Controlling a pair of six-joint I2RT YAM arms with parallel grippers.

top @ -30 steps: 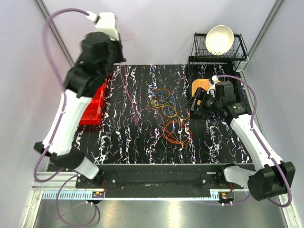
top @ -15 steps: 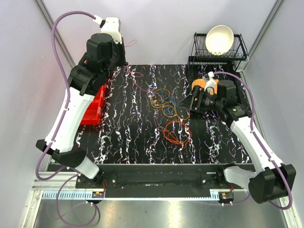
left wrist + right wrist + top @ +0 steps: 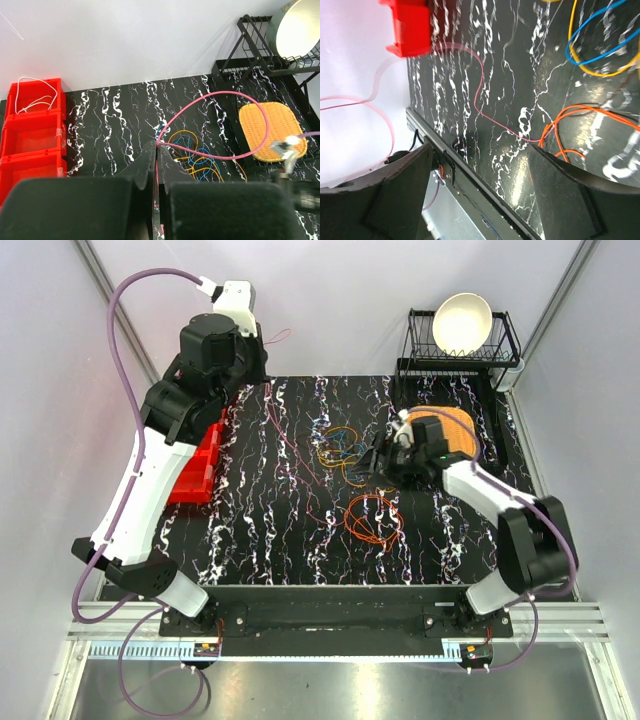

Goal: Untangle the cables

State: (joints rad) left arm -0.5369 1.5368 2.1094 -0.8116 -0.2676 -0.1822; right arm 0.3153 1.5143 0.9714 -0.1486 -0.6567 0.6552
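Part of the pink cable lies beside the tangle, so my right gripper lowers to that part of the cable next, to the left in the top view.
The cables lie mid-table: a yellow and blue tangle (image 3: 345, 452) and an orange coil (image 3: 372, 520). A thin pink cable (image 3: 290, 440) runs up from the table to my left gripper (image 3: 258, 365), which is raised at the back left and shut on it. In the left wrist view the pink cable (image 3: 235, 92) loops out from the closed fingertips of the left gripper (image 3: 156, 147). My right gripper (image 3: 375, 458) is low beside the tangle's right side, open and empty. The right wrist view shows the right gripper (image 3: 480, 150) with jaws wide apart, orange cable (image 3: 580, 112) and pink cable (image 3: 480, 95) beyond.
Red bins (image 3: 200, 460) stand along the left edge; one holds a white wire (image 3: 35, 97). An orange woven mat (image 3: 450, 430) lies at the right. A black dish rack with a white bowl (image 3: 462, 322) stands at the back right.
My right gripper has swung left from the mat to the yellow and blue tangle. My left gripper rose with the pink cable, then held nearly still.
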